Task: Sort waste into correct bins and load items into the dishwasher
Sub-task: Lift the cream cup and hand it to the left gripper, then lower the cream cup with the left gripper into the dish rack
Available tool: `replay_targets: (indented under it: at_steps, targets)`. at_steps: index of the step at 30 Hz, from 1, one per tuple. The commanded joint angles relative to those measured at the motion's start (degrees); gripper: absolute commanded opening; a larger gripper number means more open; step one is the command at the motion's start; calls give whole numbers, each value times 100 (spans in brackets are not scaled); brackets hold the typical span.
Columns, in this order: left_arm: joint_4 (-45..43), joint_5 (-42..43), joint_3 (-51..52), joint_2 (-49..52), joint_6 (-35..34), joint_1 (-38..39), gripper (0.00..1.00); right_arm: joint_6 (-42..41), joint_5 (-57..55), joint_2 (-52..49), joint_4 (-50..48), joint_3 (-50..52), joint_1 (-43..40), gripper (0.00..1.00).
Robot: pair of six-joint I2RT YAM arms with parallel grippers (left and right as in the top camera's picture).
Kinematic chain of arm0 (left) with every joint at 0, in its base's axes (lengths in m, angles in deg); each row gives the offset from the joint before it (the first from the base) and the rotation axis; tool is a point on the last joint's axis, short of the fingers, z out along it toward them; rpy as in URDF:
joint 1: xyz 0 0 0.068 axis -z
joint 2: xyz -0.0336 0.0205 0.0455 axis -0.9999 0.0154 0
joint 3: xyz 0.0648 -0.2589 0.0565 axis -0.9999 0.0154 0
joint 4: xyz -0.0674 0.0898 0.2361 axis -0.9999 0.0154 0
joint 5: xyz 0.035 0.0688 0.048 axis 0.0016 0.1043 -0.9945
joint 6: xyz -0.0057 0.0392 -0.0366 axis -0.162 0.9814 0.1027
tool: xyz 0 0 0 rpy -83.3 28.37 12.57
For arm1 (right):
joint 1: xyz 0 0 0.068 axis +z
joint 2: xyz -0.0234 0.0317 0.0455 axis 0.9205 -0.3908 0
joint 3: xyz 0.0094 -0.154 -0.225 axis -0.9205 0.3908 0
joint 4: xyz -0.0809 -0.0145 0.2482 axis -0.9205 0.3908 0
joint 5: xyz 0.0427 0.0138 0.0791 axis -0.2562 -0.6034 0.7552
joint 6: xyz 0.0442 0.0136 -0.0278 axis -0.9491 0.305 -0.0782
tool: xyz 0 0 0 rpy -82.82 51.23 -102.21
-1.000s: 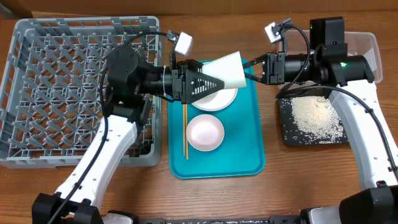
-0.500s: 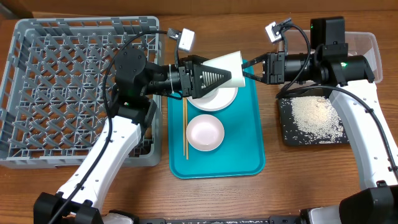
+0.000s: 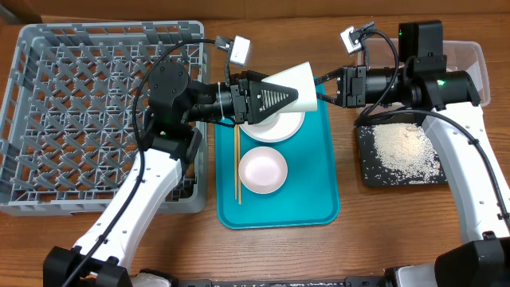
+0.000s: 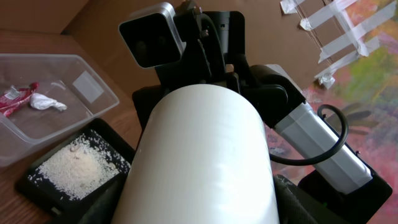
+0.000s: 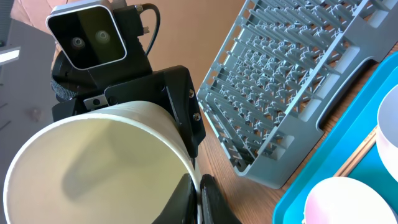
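Note:
The cup (image 3: pixel 296 86) will be released next, once my left gripper swings to its left in the overhead view and lowers to the empty dish rack's near part below.
The white cup (image 3: pixel 296 86) hangs on its side above the teal tray's far end, between both arms. My right gripper (image 3: pixel 323 84) is shut on its rim, one finger inside and one outside, as the right wrist view (image 5: pixel 199 199) shows. My left gripper (image 3: pixel 280 97) has come in from the left and its fingers press both sides of the cup body (image 4: pixel 199 162). The white plate (image 3: pixel 279 127), pinkish bowl (image 3: pixel 263 170) and chopsticks (image 3: pixel 237 167) lie on the teal tray. Rice (image 3: pixel 406 151) lies on the black tray (image 3: pixel 366 163).
The grey dish rack (image 3: pixel 96 112) stands at the left, with nothing in it. The teal tray (image 3: pixel 319 183) lies in the middle. The clear tub (image 3: pixel 470 60) at the far right holds the red wrapper (image 4: pixel 15 96) and white scrap (image 4: pixel 46 102).
My left gripper has moved right and taken the cup body between its fingers. My right gripper has stayed on the rim, and the cup has barely shifted.

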Motion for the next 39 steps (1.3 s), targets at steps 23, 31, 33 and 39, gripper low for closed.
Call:
replay_targets:
  at_steps: [23, 31, 33, 39]
  targets:
    - [5737, -2852, -1038, -555, 4566, -1019, 4, 39, -5761, 68, 2157, -195, -133, 21]
    - [9090, -5917, -2603, -667, 4658, -1327, 4, 164, -6940, 568, 2736, -195, -133, 30]
    - [9656, -6564, -2702, -667, 4411, -1443, 4, 164, -6961, 682, 2850, -192, -133, 40]
    - [10327, -7217, -2699, -664, 4000, -1895, 4, 164, -6935, 691, 2883, -181, -133, 56]
